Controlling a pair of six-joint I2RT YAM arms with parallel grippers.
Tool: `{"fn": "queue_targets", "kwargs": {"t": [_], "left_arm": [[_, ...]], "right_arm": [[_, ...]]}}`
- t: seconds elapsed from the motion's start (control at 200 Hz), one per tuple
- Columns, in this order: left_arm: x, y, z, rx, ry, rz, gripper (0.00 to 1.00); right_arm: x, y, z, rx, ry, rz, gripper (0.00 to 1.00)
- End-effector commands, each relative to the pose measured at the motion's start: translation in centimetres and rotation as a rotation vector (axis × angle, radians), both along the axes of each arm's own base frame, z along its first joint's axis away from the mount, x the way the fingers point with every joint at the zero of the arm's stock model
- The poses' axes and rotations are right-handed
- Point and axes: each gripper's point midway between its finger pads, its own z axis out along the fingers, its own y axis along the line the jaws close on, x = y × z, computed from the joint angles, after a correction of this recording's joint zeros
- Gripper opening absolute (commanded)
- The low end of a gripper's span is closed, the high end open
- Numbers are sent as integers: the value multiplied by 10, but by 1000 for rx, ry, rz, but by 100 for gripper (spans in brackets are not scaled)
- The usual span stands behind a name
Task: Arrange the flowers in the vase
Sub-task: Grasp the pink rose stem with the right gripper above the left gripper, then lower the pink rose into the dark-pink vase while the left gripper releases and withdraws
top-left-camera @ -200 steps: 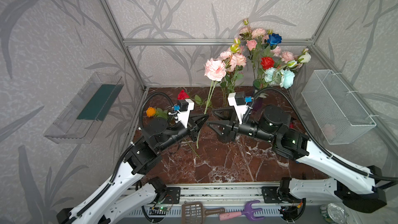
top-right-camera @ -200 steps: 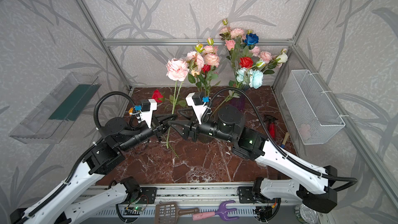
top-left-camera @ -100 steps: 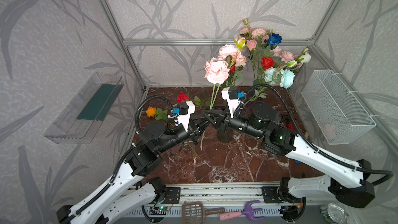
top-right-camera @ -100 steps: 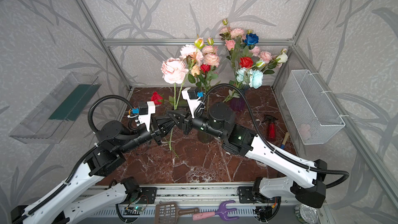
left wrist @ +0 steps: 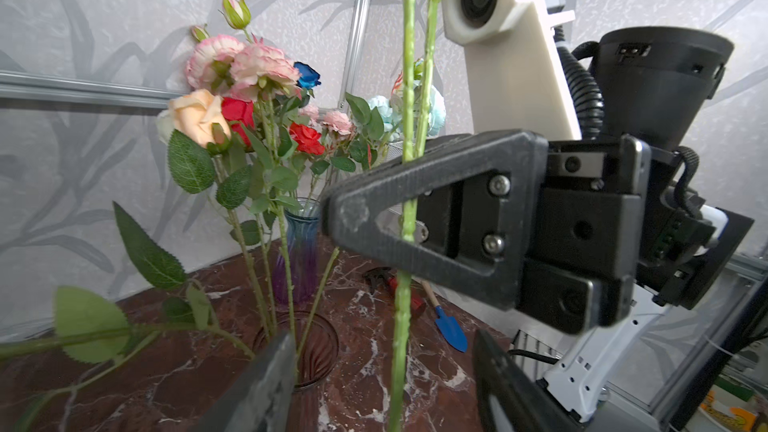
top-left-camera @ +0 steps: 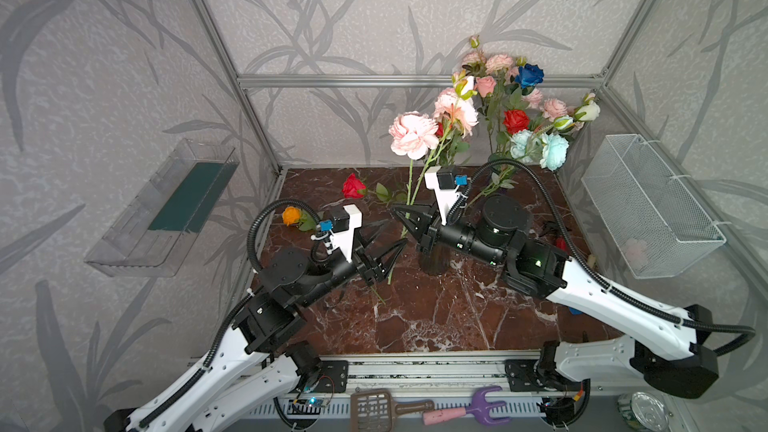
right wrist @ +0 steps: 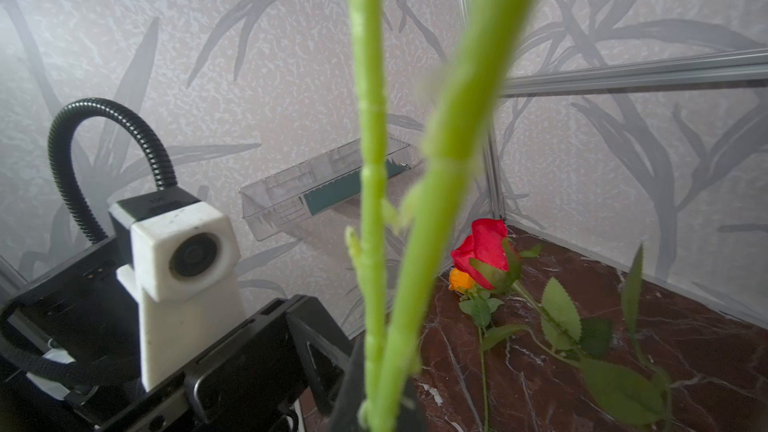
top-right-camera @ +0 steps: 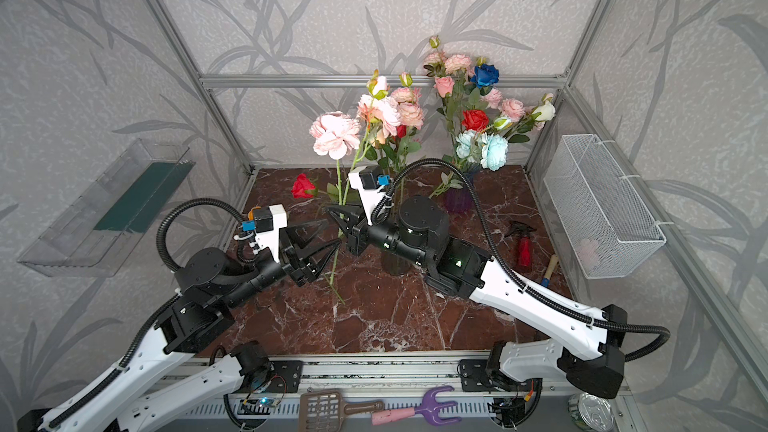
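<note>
My right gripper will swing over the brown glass vase (top-left-camera: 434, 261) next, turning outward, and lower the stems inside to release them. The vase stands below my right gripper, beside the hanging stems.
Two pink peonies (top-left-camera: 413, 135) on long green stems (right wrist: 370, 201) stand upright, with my right gripper (top-left-camera: 401, 214) (right wrist: 382, 409) shut on both stems low down. My left gripper (top-left-camera: 388, 238) (left wrist: 384, 342) is open just below it; one stem (left wrist: 401, 326) hangs between its fingers without touching them. A brown glass vase (top-left-camera: 434, 261) (left wrist: 309, 342) with several flowers in it stands under my right arm. Behind it a purple vase (top-right-camera: 457, 199) (left wrist: 301, 243) holds a mixed bunch. A red rose (top-left-camera: 353, 185) (right wrist: 482, 255) and an orange rose (top-left-camera: 291, 215) lie on the table at the back left.
A wire basket (top-left-camera: 648, 209) hangs on the right wall and a clear tray (top-left-camera: 166, 209) on the left wall. A red spray bottle (top-right-camera: 524, 243) and a blue trowel (left wrist: 451, 326) lie at the right. A scoop (top-left-camera: 370, 407) and a purple rake (top-left-camera: 478, 409) lie on the front rail.
My right gripper has closed on the two peony stems. My left gripper, shut on them before, has opened and let go. The blooms have shifted slightly apart.
</note>
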Motion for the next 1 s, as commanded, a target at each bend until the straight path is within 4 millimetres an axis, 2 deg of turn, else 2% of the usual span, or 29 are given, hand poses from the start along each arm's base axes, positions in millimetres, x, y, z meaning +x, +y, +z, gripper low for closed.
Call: {"fn": "queue_targets", "kwargs": {"t": [0.0, 0.1, 0.22, 0.325, 0.345, 0.49, 0.555, 0.715, 0.935, 0.995], "left_arm": [[5, 33, 1, -60, -11, 155, 72], [14, 65, -20, -99, 37, 313, 72], [17, 120, -46, -162, 118, 551, 72], [11, 142, -61, -188, 141, 619, 72], [10, 144, -63, -191, 142, 619, 72], [5, 149, -70, -190, 160, 621, 72], [4, 150, -71, -180, 168, 625, 72], [4, 150, -74, -171, 178, 621, 72], [6, 147, -80, -165, 187, 619, 72], [6, 147, -80, -165, 189, 619, 72]], "right_arm": [[2, -31, 29, 9, -123, -115, 0], [17, -52, 30, -47, -205, -258, 0], [44, -74, 28, -136, -293, -444, 0], [57, -76, 27, -159, -350, -515, 0], [69, -85, 27, -166, -356, -561, 0], [96, -84, 22, -177, -403, -662, 0], [107, -78, 12, -212, -392, -663, 0], [130, -70, -34, -301, -313, -658, 0], [135, -72, -91, -381, -217, -658, 0], [137, -73, -105, -410, -196, -661, 3]]}}
